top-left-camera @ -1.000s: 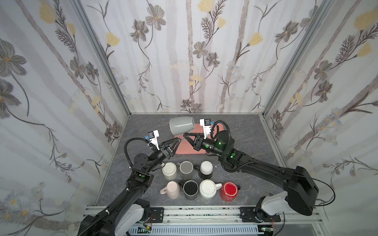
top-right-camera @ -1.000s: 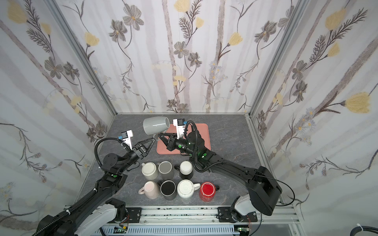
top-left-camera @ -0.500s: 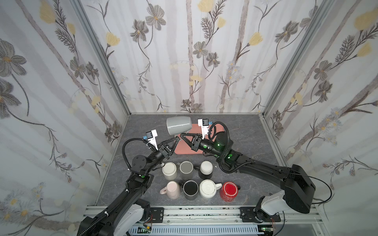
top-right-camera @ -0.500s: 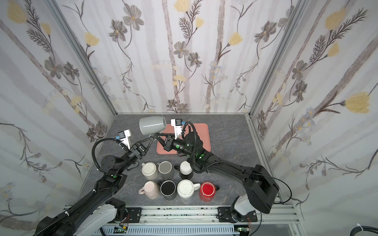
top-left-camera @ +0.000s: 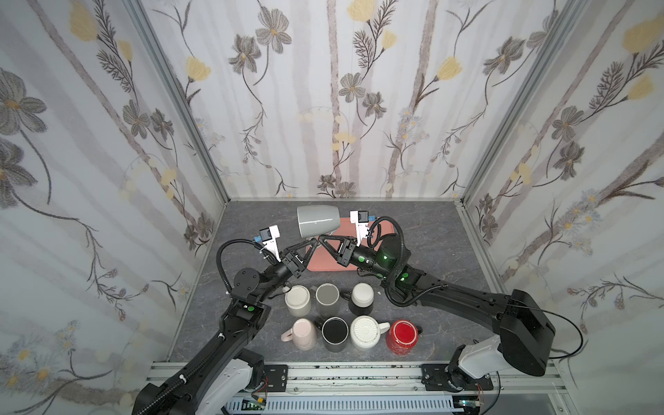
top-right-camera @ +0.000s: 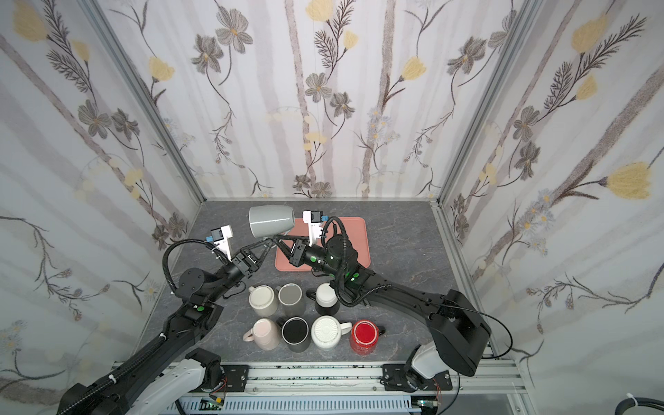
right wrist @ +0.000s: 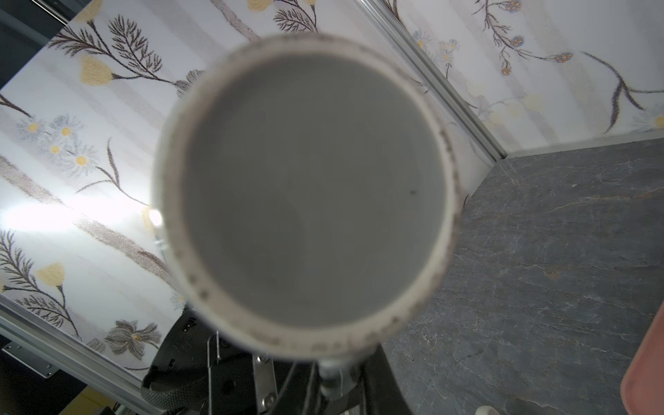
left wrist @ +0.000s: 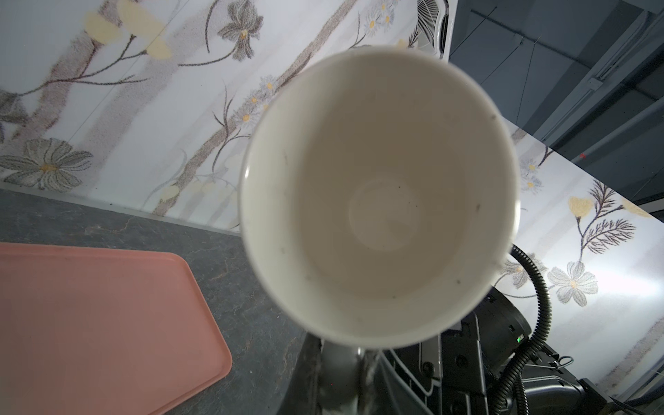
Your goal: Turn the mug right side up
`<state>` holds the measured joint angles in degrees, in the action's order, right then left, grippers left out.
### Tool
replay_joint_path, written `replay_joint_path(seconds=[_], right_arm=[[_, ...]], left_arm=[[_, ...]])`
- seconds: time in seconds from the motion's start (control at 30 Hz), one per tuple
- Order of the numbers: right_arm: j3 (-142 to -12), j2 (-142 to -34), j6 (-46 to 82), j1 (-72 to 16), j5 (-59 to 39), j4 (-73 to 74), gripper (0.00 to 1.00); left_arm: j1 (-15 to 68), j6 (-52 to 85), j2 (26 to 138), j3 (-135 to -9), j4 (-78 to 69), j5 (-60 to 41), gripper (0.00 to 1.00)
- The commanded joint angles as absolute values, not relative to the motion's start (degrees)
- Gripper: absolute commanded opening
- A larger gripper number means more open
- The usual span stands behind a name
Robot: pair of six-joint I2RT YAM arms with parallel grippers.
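The mug's opening faces sideways, so my left gripper should next tip down, lower the mug's base onto the pink mat's far corner below and release the handle.
A grey mug (top-left-camera: 318,221) (top-right-camera: 271,220) hangs on its side above the table's back middle, mouth toward the left wall. The left wrist view looks into its cream inside (left wrist: 381,201); the right wrist view faces its grey base (right wrist: 312,187). Its handle (left wrist: 341,377) (right wrist: 336,373) points down. My left gripper (top-left-camera: 313,241) (top-right-camera: 267,244) reaches up from the left and is shut on that handle. My right gripper (top-left-camera: 322,238) (top-right-camera: 276,239) meets the same handle from the right. Its fingers flank the handle, but the mug hides whether they still press on it.
A pink mat (top-left-camera: 323,260) lies under and right of the raised mug. Several mugs stand in two rows at the front, among them a cream one (top-left-camera: 298,300), a black one (top-left-camera: 335,334) and a red one (top-left-camera: 402,336). Flowered walls close three sides.
My left gripper, open a second ago, has risen to the mug's handle and shut on it. The mug and right gripper have drifted slightly left.
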<state>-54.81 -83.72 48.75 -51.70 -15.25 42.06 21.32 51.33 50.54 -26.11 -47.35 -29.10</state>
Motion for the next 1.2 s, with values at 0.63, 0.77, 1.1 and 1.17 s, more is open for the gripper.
replay_joint_path(seconds=[0.63,0.77,1.1,1.17], right_arm=[[-34.15,-57.83,38.43,-39.41,-1.49,15.71,0.50],[-32.03,-55.19,38.67,-37.62,-2.19,14.67,0.51],[-29.95,-51.17,38.42,-34.89,-2.74,12.50,0.52],[-29.75,-50.73,38.46,-34.59,-2.81,12.21,0.52]], left_arm=[[26.78,18.88,97.29,-72.25,10.19,13.59,0.00],[26.99,16.76,104.81,-78.91,14.07,18.02,0.00],[26.65,15.25,116.76,-90.16,19.65,19.31,0.00],[26.59,14.89,117.97,-91.17,19.99,18.95,0.00]])
